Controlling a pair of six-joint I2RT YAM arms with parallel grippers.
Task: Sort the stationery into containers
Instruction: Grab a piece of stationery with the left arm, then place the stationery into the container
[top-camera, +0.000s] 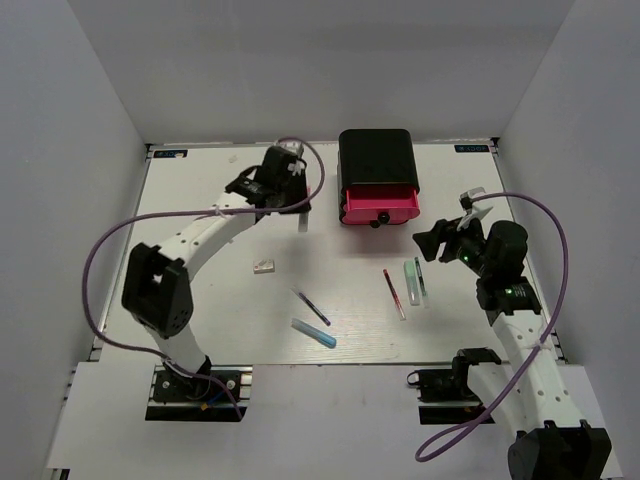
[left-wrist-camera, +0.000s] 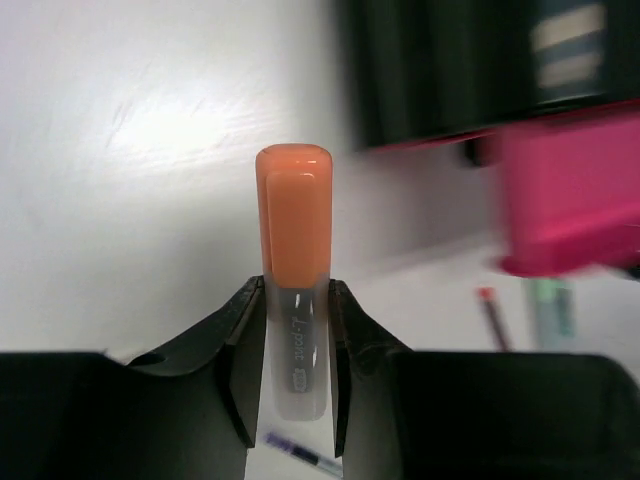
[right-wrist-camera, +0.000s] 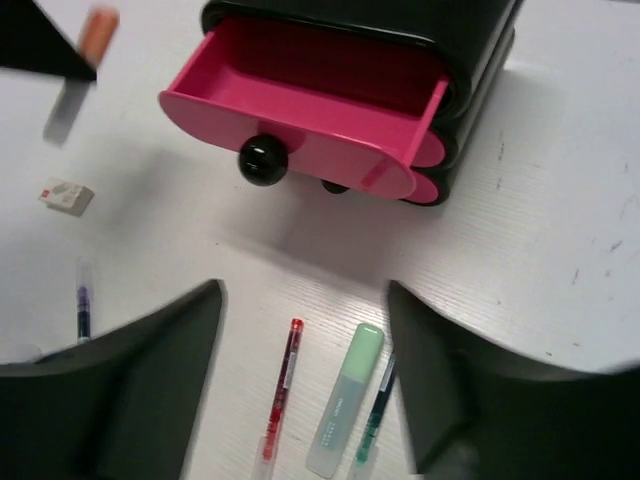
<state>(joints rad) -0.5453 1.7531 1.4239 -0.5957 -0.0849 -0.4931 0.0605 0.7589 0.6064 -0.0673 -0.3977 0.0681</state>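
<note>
I should next turn my left gripper and move it over the open pink drawer, which is to the gripper's right in the top view, to release the marker.
My left gripper is shut on the clear barrel of an orange-capped marker and holds it above the table, left of the black cabinet. The cabinet's top pink drawer is pulled open, and its inside looks bare. My right gripper hangs open over a red pen, a pale green marker and a dark green pen, touching none of them. Mid-table lie a dark blue pen and a light blue pen. A tiny whitish block lies left of them.
The lower pink drawers sit shut under the open one, whose black knob points toward the arms. Grey walls enclose the white table at the back and sides.
</note>
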